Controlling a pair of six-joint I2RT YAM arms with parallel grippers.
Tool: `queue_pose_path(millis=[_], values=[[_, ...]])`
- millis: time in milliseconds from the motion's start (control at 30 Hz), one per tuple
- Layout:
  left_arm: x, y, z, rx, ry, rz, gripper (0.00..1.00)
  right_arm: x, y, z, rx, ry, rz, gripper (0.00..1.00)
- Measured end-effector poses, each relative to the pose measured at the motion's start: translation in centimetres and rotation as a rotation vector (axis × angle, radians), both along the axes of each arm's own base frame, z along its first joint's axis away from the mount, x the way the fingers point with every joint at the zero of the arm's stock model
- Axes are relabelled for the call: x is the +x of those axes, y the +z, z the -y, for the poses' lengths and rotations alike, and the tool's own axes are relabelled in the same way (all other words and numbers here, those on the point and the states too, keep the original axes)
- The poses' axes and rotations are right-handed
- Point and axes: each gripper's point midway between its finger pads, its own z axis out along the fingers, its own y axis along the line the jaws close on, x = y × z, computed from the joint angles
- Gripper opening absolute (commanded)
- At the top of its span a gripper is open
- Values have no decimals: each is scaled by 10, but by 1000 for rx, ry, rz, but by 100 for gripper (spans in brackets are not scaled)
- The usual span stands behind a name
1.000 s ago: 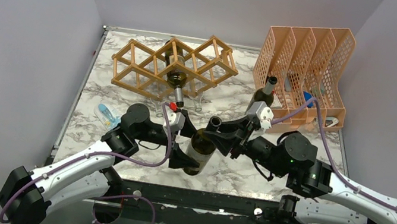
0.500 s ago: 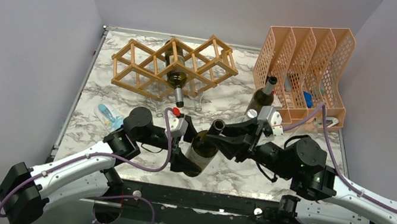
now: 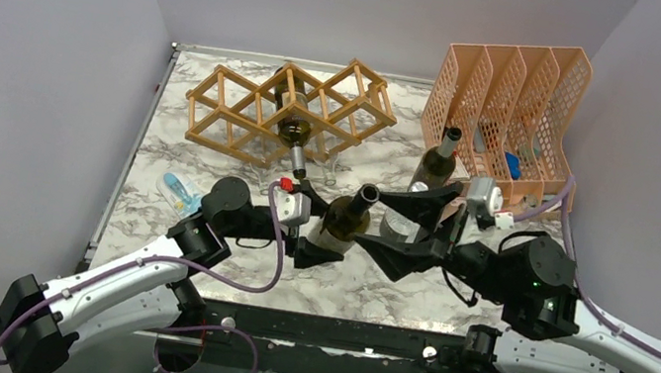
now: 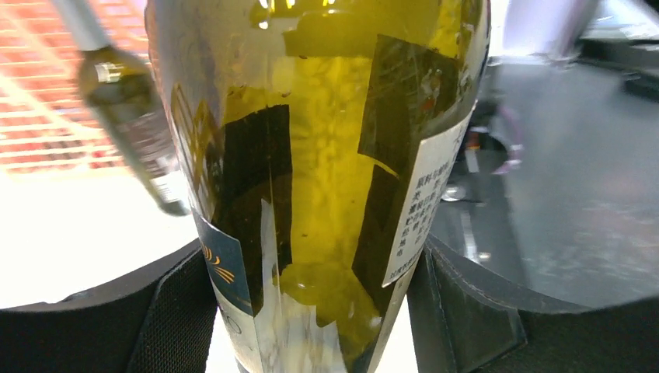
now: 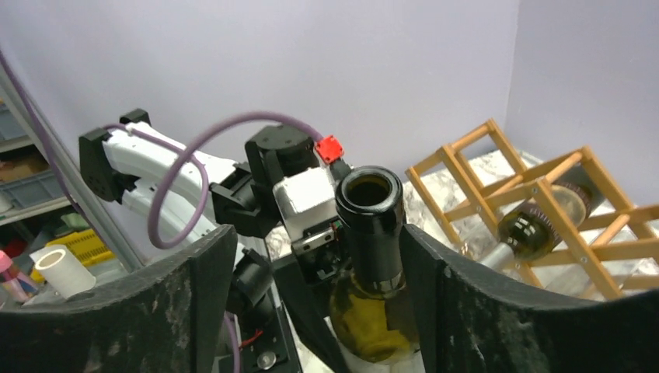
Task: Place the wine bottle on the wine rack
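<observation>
My right gripper tilts downward next and moves toward the bottle's top. It then closes on the bottle's neck, since the neck sticks out free beyond my left gripper.
The green-glass wine bottle [image 3: 342, 222] leans over the table's middle with its open neck pointing up and right. My left gripper [image 3: 322, 242] is shut on its labelled body [image 4: 326, 155], and both pads press the glass in the left wrist view. The right gripper [image 3: 379, 219] stands open just off the neck [image 5: 373, 225], which is beyond its fingertips. At the back left lies the wooden wine rack [image 3: 240, 97], also seen in the right wrist view [image 5: 571, 167], with another bottle [image 3: 295, 133] in one cell.
A second dark bottle [image 3: 435, 163] stands upright just behind my right gripper. The peach perforated file holder [image 3: 511, 95] fills the back right corner. A small clear plastic item [image 3: 178, 190] lies by the left arm. Grey walls close in on three sides.
My right gripper has let go of the bottle's neck, opened wide and drawn back to the right. The left gripper has closed on the bottle's body and lifted it a little farther from me.
</observation>
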Motion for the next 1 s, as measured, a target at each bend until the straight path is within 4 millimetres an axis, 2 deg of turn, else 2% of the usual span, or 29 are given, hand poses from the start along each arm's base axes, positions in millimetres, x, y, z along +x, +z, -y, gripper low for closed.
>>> queue_pose_path(millis=[100,200,367,500,600,667,767,867,1000], values=[[21,-2,-6,23,110,93,0,-4,15,10,42,3,12,82],[42,-1,-14,63,204,261,0,-6,27,18,68,2,19,82],[66,5,-24,199,258,564,0,-5,42,29,87,-21,16,82],[85,8,-30,329,268,810,0,3,44,36,62,-68,-14,82],[95,-7,-38,453,252,932,0,17,37,39,-2,-150,-56,82],[102,-20,-43,537,236,994,0,29,26,38,-66,-218,-92,82],[109,-34,-52,633,228,1072,0,46,-5,30,-218,-309,-148,82],[113,-46,-60,704,222,1135,0,54,-53,19,-405,-356,-205,82],[116,-56,-71,770,225,1193,0,54,-113,13,-632,-369,-272,80]])
